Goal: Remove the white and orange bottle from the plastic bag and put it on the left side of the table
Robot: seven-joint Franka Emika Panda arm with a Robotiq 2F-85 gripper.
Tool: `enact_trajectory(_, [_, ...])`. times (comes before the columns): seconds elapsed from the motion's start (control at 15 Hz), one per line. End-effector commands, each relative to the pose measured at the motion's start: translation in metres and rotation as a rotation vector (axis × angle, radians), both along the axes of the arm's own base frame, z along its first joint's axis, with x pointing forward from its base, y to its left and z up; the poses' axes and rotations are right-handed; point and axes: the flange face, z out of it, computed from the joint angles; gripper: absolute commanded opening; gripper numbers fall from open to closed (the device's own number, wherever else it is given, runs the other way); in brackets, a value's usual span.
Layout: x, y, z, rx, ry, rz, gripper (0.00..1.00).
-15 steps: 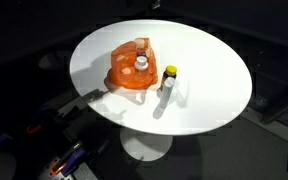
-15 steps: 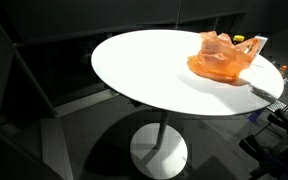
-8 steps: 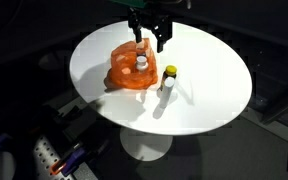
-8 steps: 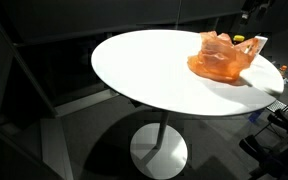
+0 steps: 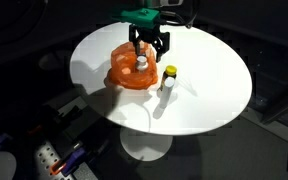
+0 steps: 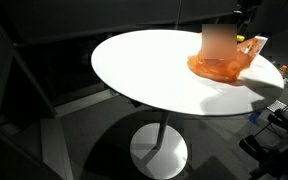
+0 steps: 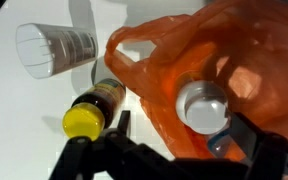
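The gripper moves toward the right in the wrist view next and lowers around the white cap [image 5: 141, 61] [image 7: 202, 107], because the cap sits off-center between the open fingers.
An orange plastic bag [image 5: 124, 74] lies on the round white table [image 5: 214, 80]; it also shows in the other exterior view [image 6: 220, 65] and in the wrist view [image 7: 234, 50]. A bottle with a white cap [image 5: 141, 63] stands inside the bag, and the wrist view shows the cap from above [image 7: 204, 105]. Its body is hidden by the bag. My gripper [image 5: 150, 45] hangs open just above the bag and the cap. In the wrist view the fingers [image 7: 189, 135] straddle the cap without touching it.
A yellow-capped bottle [image 5: 169, 77] stands beside the bag, close to my gripper, and also shows in the wrist view [image 7: 89, 115]. A white cup-like cylinder [image 7: 54, 47] stands next to the bag.
My gripper came into view from above and dropped down over the bag and the white cap. The bag and bottles have not moved.
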Motion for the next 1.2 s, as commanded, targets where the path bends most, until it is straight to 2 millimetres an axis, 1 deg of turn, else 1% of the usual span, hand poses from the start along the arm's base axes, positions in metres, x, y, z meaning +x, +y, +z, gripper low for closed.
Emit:
enact_trajectory(0.0, [0.015,0.004,-0.006,0.021,0.037,0.062,1.0])
enact_trajectory(0.33, [0.017,0.014,-0.014,0.022,0.081,0.108,1.0])
enact_trajectory(0.67, [0.009,0.024,-0.018,0.003,0.115,0.108,1.0])
enact_trajectory(1.13, [0.015,0.029,-0.023,-0.006,0.08,0.136,1.0])
